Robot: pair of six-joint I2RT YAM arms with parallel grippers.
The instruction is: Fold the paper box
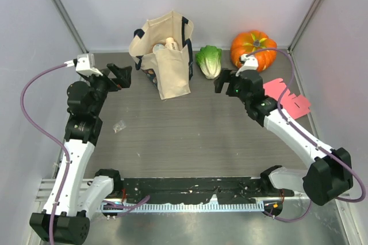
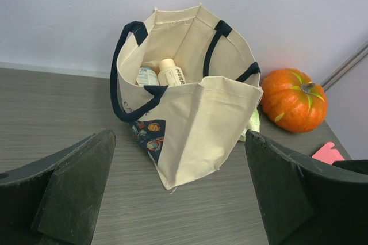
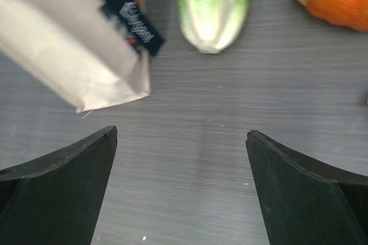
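Note:
As the sheet lies below my right gripper and to its right in the top view, I will swing the open fingers there, down onto the sheet's near edge.
The pink paper box (image 1: 286,96) lies flat as a cut-out sheet with notched tabs at the right side of the table, below the pumpkin, partly hidden by my right arm. A corner of it shows in the left wrist view (image 2: 328,153). My right gripper (image 1: 225,83) is open and empty above bare table, left of the sheet, near the lettuce. My left gripper (image 1: 121,76) is open and empty at the far left, pointing at the tote bag. The sheet does not show in the right wrist view.
A cream tote bag (image 1: 164,55) with bottles stands at the back centre. A lettuce (image 1: 209,61) and an orange pumpkin (image 1: 253,49) lie to its right. A small clear scrap (image 1: 119,126) lies on the table's left. Walls close in the table.

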